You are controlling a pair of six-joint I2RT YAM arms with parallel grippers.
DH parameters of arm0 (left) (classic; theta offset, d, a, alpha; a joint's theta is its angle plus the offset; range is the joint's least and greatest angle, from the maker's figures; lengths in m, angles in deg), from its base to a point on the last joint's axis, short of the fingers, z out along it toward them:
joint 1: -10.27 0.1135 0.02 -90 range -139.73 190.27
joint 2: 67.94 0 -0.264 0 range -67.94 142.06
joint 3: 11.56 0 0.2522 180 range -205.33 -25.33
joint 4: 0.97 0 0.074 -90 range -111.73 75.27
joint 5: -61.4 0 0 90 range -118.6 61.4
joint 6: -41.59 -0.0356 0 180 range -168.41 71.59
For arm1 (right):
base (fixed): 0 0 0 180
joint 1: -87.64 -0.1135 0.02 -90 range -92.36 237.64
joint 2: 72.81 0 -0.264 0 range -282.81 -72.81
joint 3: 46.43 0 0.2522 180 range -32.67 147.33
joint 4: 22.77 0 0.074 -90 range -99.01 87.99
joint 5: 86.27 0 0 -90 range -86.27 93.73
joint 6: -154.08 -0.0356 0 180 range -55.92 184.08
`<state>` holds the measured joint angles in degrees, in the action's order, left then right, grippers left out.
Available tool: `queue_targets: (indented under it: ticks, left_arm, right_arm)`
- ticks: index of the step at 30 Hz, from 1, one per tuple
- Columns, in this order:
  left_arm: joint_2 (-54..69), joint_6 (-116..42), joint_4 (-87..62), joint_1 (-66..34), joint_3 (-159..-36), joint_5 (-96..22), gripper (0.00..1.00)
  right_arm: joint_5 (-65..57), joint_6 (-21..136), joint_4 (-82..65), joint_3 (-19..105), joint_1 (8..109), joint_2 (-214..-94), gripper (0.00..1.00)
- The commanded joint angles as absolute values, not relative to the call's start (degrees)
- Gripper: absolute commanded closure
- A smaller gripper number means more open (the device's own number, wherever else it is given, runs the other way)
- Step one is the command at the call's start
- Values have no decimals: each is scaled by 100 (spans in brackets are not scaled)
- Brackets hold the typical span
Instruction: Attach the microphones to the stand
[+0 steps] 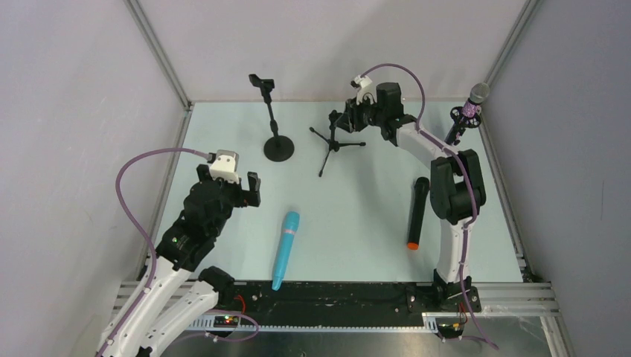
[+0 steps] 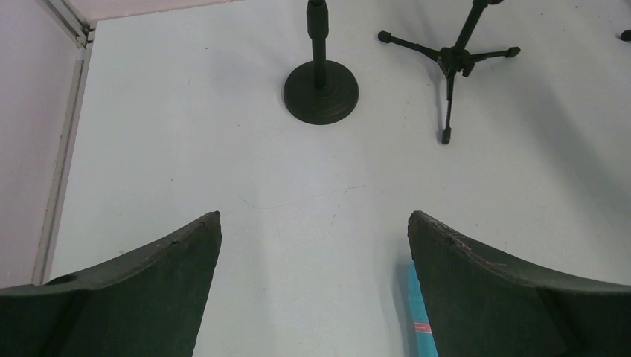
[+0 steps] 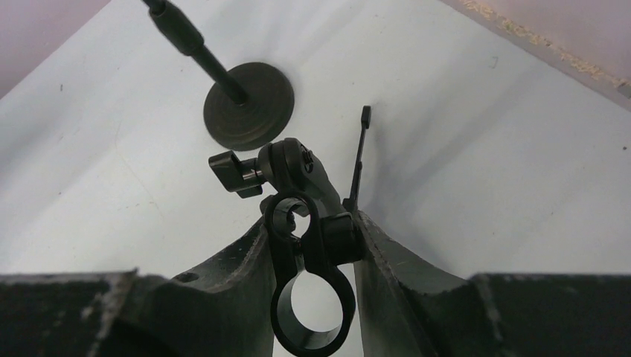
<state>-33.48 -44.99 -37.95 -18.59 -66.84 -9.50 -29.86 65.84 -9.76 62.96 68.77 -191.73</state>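
Observation:
The right gripper draws the tripod stand back next and turns it onto the bare table between the turquoise and black microphones, where there is space.
A turquoise microphone lies on the table near the front; its end shows beside my left gripper's right finger. A black microphone with an orange end lies at the right. The purple microphone stands upright in a stand at the back right. My left gripper hangs open over bare table, left of the turquoise one. My right gripper is shut on the ring clip atop the tripod stand, fingers pressing both sides.
A round-base stand with an empty clip stands left of the tripod. Walls and metal frame rails enclose the table on the left, back and right. A black rail runs along the front edge.

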Motion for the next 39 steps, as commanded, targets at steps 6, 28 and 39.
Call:
queue_targets:
  ticks: [6, 28, 39]
  left_arm:
    - [-3357, -4577, -3619, -1882, -6638, -1031, 2]
    - [-3252, -4577, -3618, -1884, -6637, -1043, 2]
    - [-3242, -4552, -3618, -1882, -6618, -1090, 2]
  right_arm:
    - [-3666, 6543, -1507, 5431, 6890, -17643, 97]
    - [-4975, 8646, 6, 3952, 6468, -16039, 96]
    - [-5284, 8507, -828, 2773, 6302, -15757, 97]
